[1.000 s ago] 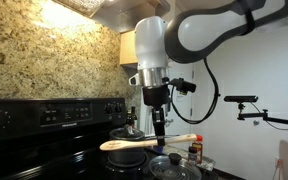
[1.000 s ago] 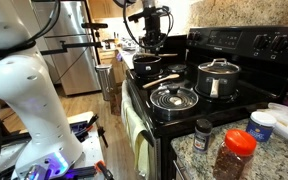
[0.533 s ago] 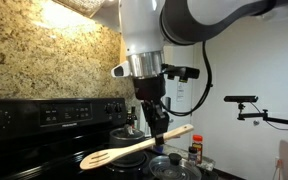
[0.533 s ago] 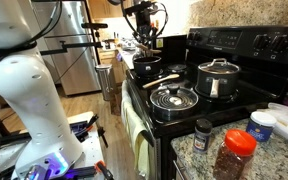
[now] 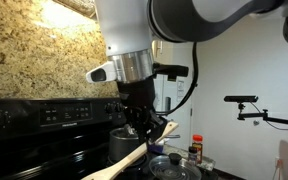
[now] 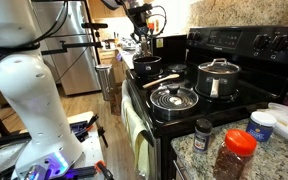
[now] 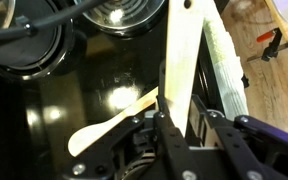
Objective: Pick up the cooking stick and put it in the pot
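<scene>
The robot needs to lower its gripper outward over the dark grey saucepan (image 6: 146,64) next and release the flat pale wooden slat there, as the pot's opening is below the gripper.
My gripper (image 5: 144,132) is shut on the cooking stick (image 5: 122,163), a pale wooden spoon. It holds the stick near its upper end, tilted, with the rounded end low. In the wrist view the stick (image 7: 181,50) runs as a wide pale strip up from between the jaws of the gripper (image 7: 179,106). The pot (image 6: 147,66), a dark grey saucepan, stands on the stove just below the gripper (image 6: 142,42). A smaller pale spoon shape (image 7: 104,125) shows on the glossy cooktop; I cannot tell whether it is a reflection or a second utensil.
A round glass lid with a dark knob (image 6: 174,97) lies on the front burner. A lidded steel pot (image 6: 219,78) stands behind it. Spice jars (image 6: 234,152) stand on the granite counter. A light towel (image 7: 224,60) hangs at the oven front. The robot's white base (image 6: 24,100) stands beside the stove.
The arm has swung across above the stove with the stick in its grip. The stick has gone from nearly level to steeply tilted, rounded end down.
</scene>
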You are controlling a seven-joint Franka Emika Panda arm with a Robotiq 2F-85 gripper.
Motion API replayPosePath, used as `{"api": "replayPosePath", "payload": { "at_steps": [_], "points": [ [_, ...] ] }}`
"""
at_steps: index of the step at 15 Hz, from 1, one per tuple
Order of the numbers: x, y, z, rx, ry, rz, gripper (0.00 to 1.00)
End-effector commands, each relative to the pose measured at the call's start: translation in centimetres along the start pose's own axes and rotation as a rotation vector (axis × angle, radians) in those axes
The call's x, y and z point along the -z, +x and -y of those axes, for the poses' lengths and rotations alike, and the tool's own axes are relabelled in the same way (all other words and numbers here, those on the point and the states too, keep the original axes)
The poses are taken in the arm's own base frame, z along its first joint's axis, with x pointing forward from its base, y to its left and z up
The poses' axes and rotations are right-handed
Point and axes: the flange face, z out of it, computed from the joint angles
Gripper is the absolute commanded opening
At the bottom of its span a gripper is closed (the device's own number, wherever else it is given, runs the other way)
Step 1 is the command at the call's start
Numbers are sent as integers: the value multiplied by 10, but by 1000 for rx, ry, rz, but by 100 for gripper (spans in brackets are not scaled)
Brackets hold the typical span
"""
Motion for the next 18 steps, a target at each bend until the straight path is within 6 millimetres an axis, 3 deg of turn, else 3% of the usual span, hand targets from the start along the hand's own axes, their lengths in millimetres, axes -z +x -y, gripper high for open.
{"api": "replayPosePath", "payload": {
  "at_steps": [1, 11, 18],
  "points": [
    [6, 27, 3, 172, -45, 56, 11],
    [2, 99, 0, 289, -126, 60, 10],
    [-12, 129, -20, 256, -87, 54, 10]
  ]
}}
